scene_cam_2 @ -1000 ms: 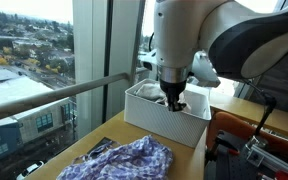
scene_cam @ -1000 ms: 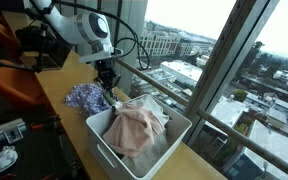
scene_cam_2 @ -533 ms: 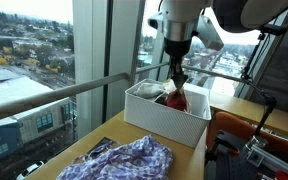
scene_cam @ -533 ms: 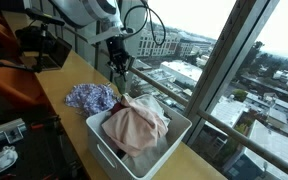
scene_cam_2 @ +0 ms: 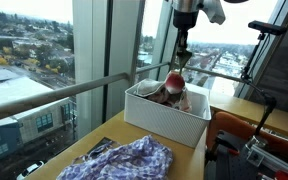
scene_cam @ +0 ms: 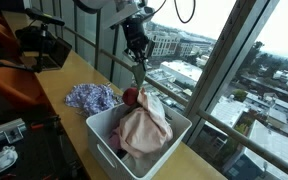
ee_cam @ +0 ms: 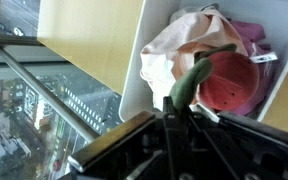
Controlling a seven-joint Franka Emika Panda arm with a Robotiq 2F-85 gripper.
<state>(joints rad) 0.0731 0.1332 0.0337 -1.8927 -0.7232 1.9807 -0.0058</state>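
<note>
The thin greenish leaf is held high above the bulk of the plush toy, so the robot will next lower its gripper over the open white bin point(scene_cam: 102, 150) and let go of the leaf there.
My gripper point(scene_cam: 138, 56) hangs high over a white bin point(scene_cam: 102, 150) and is shut on a thin greenish leaf of a red and white plush toy. From the leaf the toy hangs down, a peach-pink garment point(scene_cam: 142, 122) resting in the bin. The toy's red body point(ee_cam: 230, 80) shows beside the leaf. In an exterior view the gripper point(scene_cam_2: 183, 50) stands above the bin point(scene_cam_2: 162, 120) with the toy hanging below it. In the wrist view the fingers point(ee_cam: 174, 112) pinch the leaf's end.
A blue-purple patterned cloth point(scene_cam: 89, 96) point(scene_cam_2: 126, 160) lies on the wooden table point(scene_cam: 64, 80) beside the bin. A railing and large window point(scene_cam: 214, 70) run right behind the bin. An orange chair point(scene_cam: 9, 80) and cables stand on the room side.
The gripper has risen steadily from inside the bin to well above it, pulling the toy's leaf upward so the toy rises out of the bin.
</note>
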